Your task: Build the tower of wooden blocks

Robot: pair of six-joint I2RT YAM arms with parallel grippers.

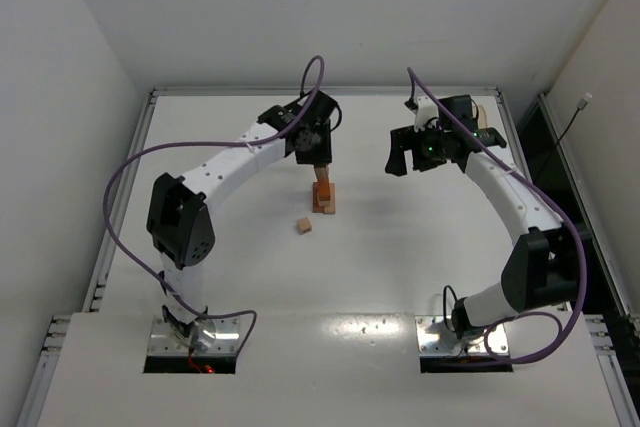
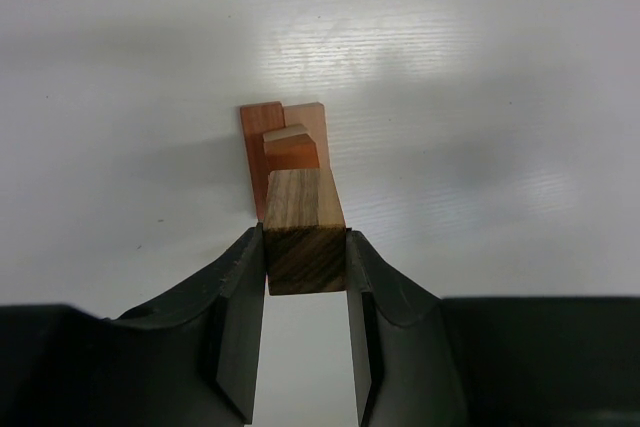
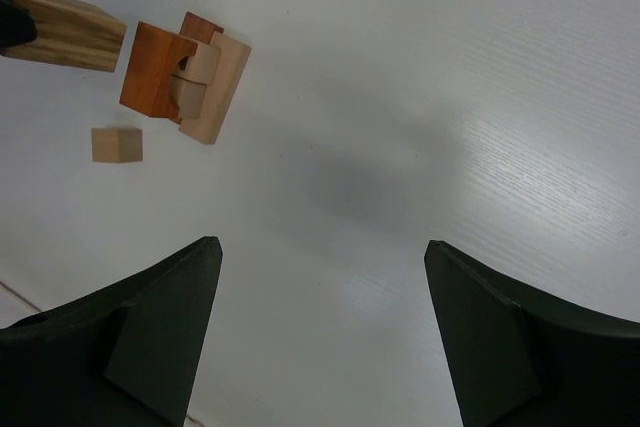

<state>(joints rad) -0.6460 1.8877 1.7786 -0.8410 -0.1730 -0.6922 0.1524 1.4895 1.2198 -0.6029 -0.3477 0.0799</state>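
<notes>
Next, my left gripper moves down onto the reddish-orange block atop the tower (image 2: 291,153) and releases the dark-grained bar (image 2: 305,242), because the bar's lower end still hangs above that block.
A small stack of tan and reddish-orange wood blocks, the tower (image 1: 325,198), stands mid-table; it also shows in the left wrist view (image 2: 290,147) and the right wrist view (image 3: 185,77). My left gripper (image 1: 321,162) is shut on a dark-grained wooden bar (image 2: 305,242) and holds it just above the stack; the bar shows at the right wrist view's upper left (image 3: 65,27). A loose tan cube (image 1: 305,226) lies on the table near the stack, also in the right wrist view (image 3: 116,144). My right gripper (image 1: 410,159) is open and empty, to the right of the stack.
The white table (image 1: 420,257) has raised rails at its left, far and right edges. Purple cables loop over both arms. A cable and dark gear lie off the table at the right.
</notes>
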